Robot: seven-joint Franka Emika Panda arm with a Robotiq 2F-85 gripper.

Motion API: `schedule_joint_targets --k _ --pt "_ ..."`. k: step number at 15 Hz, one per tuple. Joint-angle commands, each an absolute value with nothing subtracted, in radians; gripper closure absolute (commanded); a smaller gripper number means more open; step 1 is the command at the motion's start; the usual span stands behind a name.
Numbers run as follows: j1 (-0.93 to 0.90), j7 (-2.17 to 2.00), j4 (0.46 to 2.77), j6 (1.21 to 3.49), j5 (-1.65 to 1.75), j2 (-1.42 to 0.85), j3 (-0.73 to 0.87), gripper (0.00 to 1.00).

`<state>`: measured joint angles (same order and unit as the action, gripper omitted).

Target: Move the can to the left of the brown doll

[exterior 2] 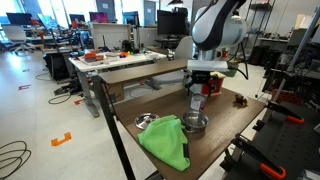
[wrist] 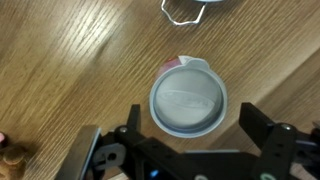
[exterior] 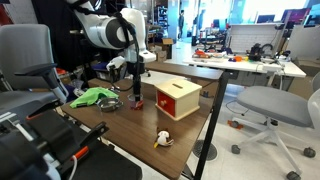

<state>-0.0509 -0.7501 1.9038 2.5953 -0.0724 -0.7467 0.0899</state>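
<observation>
The can stands upright below with an open finger on either side, so I need to lower my gripper around its pale lid (exterior 2: 197,96) (wrist: 188,97) and close my fingers there.
The can (wrist: 188,97), short and red with a pale lid, stands upright on the wooden table (wrist: 70,70). It also shows in both exterior views (exterior: 137,102) (exterior 2: 197,103). My gripper (wrist: 195,125) is open, right above the can, with one finger on each side of it and not touching. It hangs over the can in both exterior views (exterior: 137,90) (exterior 2: 198,88). The brown doll (exterior: 163,139) lies near the table's front edge, apart from the can, and shows in an exterior view (exterior 2: 240,99).
A red box with a yellow top (exterior: 178,98) stands next to the can. A green cloth (exterior 2: 165,140) and a metal bowl (exterior 2: 193,124) lie on the table. Office chairs (exterior: 275,105) and desks stand around it.
</observation>
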Motion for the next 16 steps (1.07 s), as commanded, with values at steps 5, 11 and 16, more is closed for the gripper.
schedule_joint_targets --k 5,11,16 --pt "-0.063 -0.724 1.912 2.594 -0.106 -0.767 0.098 0.04" --pt "-0.06 -0.719 1.92 2.59 -0.108 -0.76 0.096 0.53" --pt "-0.053 -0.689 1.983 2.581 -0.109 -0.688 0.09 0.53"
